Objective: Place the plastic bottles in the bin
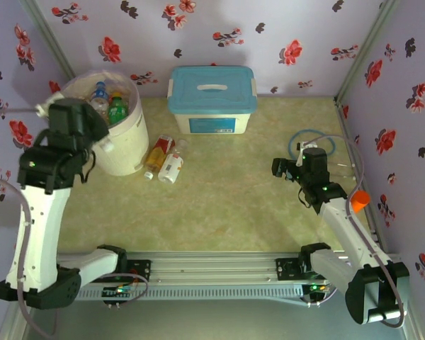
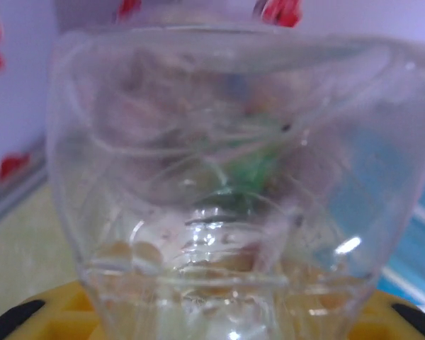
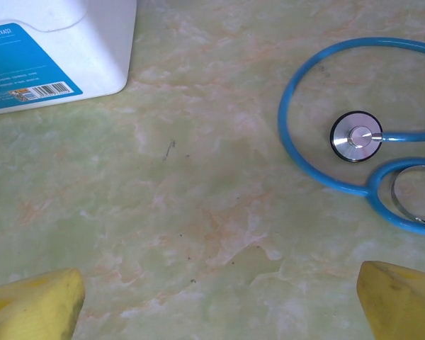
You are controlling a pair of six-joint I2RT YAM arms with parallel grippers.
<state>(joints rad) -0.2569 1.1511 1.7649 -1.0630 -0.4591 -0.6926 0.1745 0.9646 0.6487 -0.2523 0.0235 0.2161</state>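
My left gripper needs to carry the clear bottle outward next, past the bin's near rim to the bin's opening [image 1: 112, 88], and let it go over the bottles inside.
A clear plastic bottle [image 2: 219, 177] sits right up against the left wrist camera, and my left gripper [image 2: 219, 315] is shut on it between its yellow fingers [image 2: 57, 315]. From above, the left gripper [image 1: 103, 142] is at the near rim of the bin [image 1: 127, 152], a round white bucket with a liner bag. Inside the bin lie a blue-capped bottle [image 1: 99, 92] and a green bottle [image 1: 117, 110]. Two more bottles, one amber [image 1: 158, 154] and one white-labelled [image 1: 171, 168], lie on the table just right of the bin. My right gripper [image 1: 287, 170] [image 3: 219, 312] hangs open over bare table.
A white box with a light-blue lid [image 1: 212, 99] [image 3: 49, 57] stands at the back centre. A blue stethoscope [image 1: 313, 144] [image 3: 354, 134] lies at the right, near the right gripper. An orange cylinder [image 1: 359, 200] sits by the right arm. Flowered walls close in three sides.
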